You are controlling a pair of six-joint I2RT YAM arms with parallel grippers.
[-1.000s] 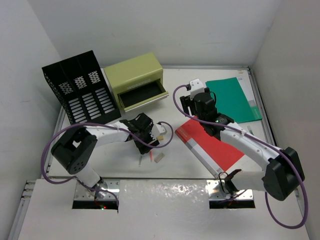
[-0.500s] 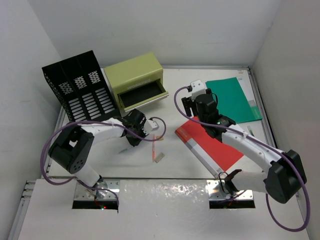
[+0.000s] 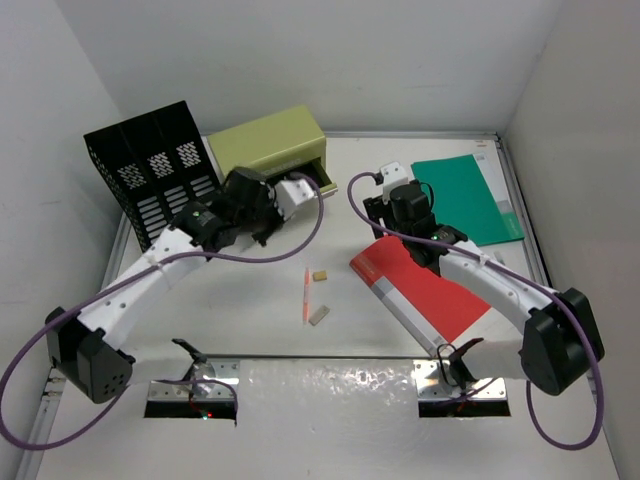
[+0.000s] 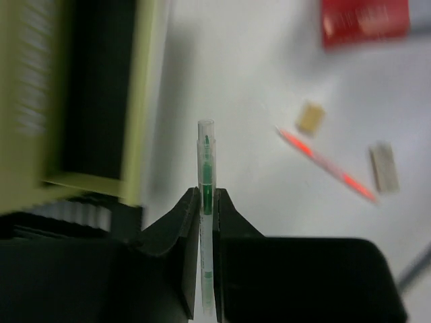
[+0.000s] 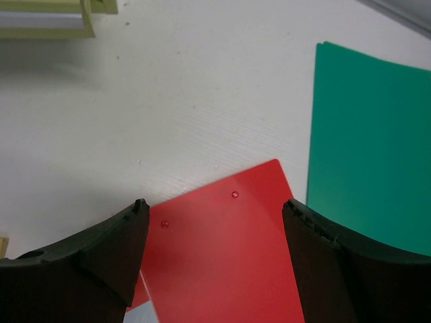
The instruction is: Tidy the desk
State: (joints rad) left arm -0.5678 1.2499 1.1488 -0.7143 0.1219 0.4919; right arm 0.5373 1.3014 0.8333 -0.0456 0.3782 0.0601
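Note:
The clear pen goes outward over the open drawer with my left gripper next. Then the pen comes down toward the drawer's dark bottom [image 3: 304, 174] [image 4: 98, 89], where the visible space is empty.
My left gripper [image 4: 207, 195] is shut on a clear pen with green ink [image 4: 207, 161], whose tip sticks out past the fingers. In the top view that gripper [image 3: 283, 205] hangs just in front of the olive-green drawer box [image 3: 265, 150], whose drawer stands open. My right gripper [image 5: 212, 205] is open with nothing in it, above the far corner of a red folder [image 5: 222, 256] on the white desk [image 3: 240, 300]. An orange-red pen [image 3: 306, 293], a tan eraser [image 3: 320, 275] and a small grey block [image 3: 318, 315] lie loose mid-desk.
A black mesh file rack [image 3: 160, 185] stands at the back left beside the drawer box. A green folder [image 3: 465, 200] lies flat at the back right, next to the red folder [image 3: 430, 295]. White walls close in the desk.
My left gripper closed on the green-ink pen, lifted it off the middle of the desk and swung back toward the drawer box. The right arm has barely moved.

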